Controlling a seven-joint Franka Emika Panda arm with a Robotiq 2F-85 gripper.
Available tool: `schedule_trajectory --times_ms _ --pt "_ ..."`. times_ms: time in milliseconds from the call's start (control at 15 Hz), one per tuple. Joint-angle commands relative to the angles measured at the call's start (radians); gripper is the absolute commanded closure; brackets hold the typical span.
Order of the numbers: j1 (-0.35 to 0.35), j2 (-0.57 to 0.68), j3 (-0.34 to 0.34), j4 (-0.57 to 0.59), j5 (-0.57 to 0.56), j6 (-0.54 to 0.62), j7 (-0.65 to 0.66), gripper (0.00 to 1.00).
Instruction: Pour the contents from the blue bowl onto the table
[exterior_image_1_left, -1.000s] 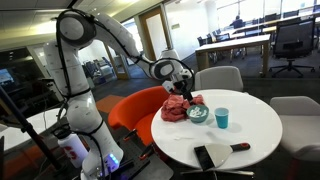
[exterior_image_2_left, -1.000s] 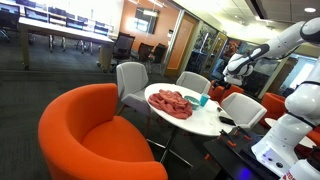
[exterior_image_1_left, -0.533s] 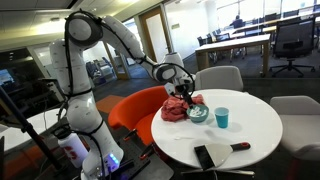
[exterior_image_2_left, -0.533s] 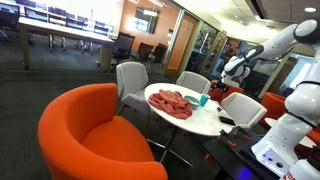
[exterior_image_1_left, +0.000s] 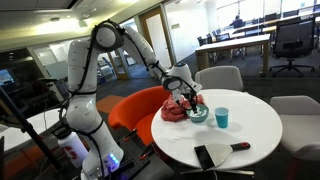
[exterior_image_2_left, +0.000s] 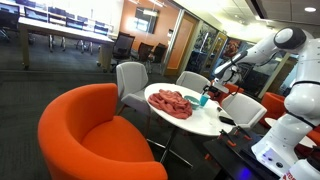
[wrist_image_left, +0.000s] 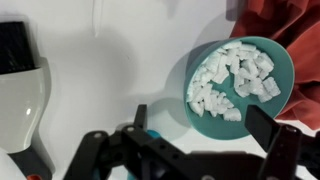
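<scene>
My gripper will go down to the bowl's rim (exterior_image_1_left: 205, 119) (wrist_image_left: 193, 117) on the side away from the red cloth.
The blue bowl (wrist_image_left: 240, 85) is teal and holds several white pieces; it sits on the white round table (exterior_image_1_left: 255, 130) beside a red cloth (exterior_image_1_left: 176, 108). In an exterior view the bowl (exterior_image_1_left: 197, 115) lies just below my gripper (exterior_image_1_left: 188, 97). In the wrist view my gripper (wrist_image_left: 203, 128) is open and empty, its two dark fingers spread over the bowl's near rim, one finger beside the bowl and one over its edge. My gripper (exterior_image_2_left: 208, 91) also shows above the table's far side in an exterior view; the bowl sits between the red cloth and the blue cup there.
A blue cup (exterior_image_1_left: 222, 117) stands right of the bowl. A black flat object (exterior_image_1_left: 212, 156) lies near the table's front edge. An orange armchair (exterior_image_2_left: 90, 130) and grey chairs (exterior_image_1_left: 218, 78) surround the table. The red cloth (wrist_image_left: 300, 25) borders the bowl.
The arm has reached forward and down, bringing my gripper from above the red cloth to just over the bowl. The bowl and cup have not moved.
</scene>
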Motion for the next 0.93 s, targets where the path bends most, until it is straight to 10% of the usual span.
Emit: schedule_trajectory --times_ms 0,800,867 --pt "-0.016 0.106 0.022 0.087 0.045 0.052 0.008 0.00" --pt "-0.005 0.319 0.018 0.245 0.027 0.024 0.044 0.00" --pt "-0.003 0.329 0.018 0.253 0.026 0.021 0.051 0.25"
